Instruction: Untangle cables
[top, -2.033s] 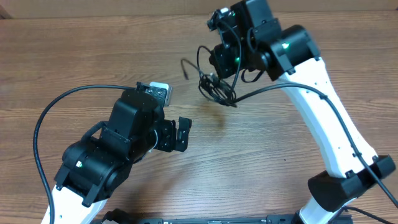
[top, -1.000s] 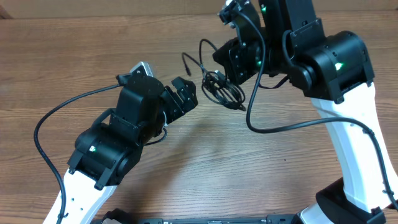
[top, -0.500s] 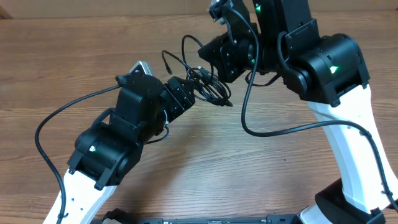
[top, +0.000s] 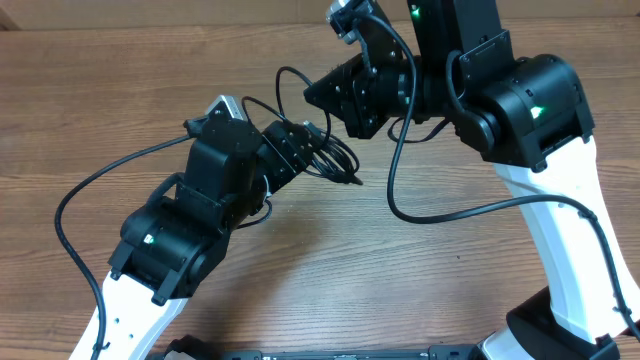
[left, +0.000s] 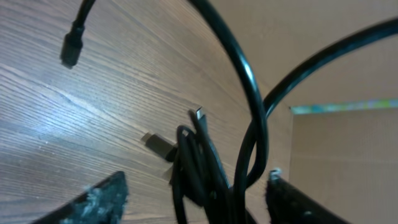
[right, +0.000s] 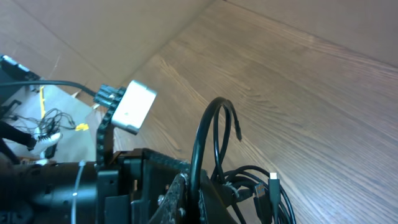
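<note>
Next I need to move my right gripper to the right in the overhead view, away from the bundle (top: 334, 160) (right: 264, 193), and release the piece of cable, since that bundle hangs close beside its fingers.
A tangled bundle of black cables (top: 335, 160) hangs just above the wooden table (top: 450, 230). My right gripper (top: 318, 95) is shut on one black strand; in the right wrist view (right: 198, 186) the strand runs up between the fingers into a loop (right: 211, 124). The rest of the bundle (right: 264, 193), with its USB plugs, dangles beside it. My left gripper (top: 300, 150) is open, its fingers on either side of the bundle. In the left wrist view (left: 196, 180) the cables (left: 199, 168) hang between the two spread fingers. A loose plug end (left: 71, 50) sticks out at upper left.
The left arm's own supply cable (top: 70, 200) arcs over the table's left side. The right arm's supply cable (top: 440, 205) loops at centre right. A cardboard wall (left: 336, 162) stands beyond the table. The two arms are close together near the table's top centre.
My right gripper has carried the bundle leftward, toward the left arm. My left gripper has swung up and to the right, and the bundle now hangs between its open fingers.
</note>
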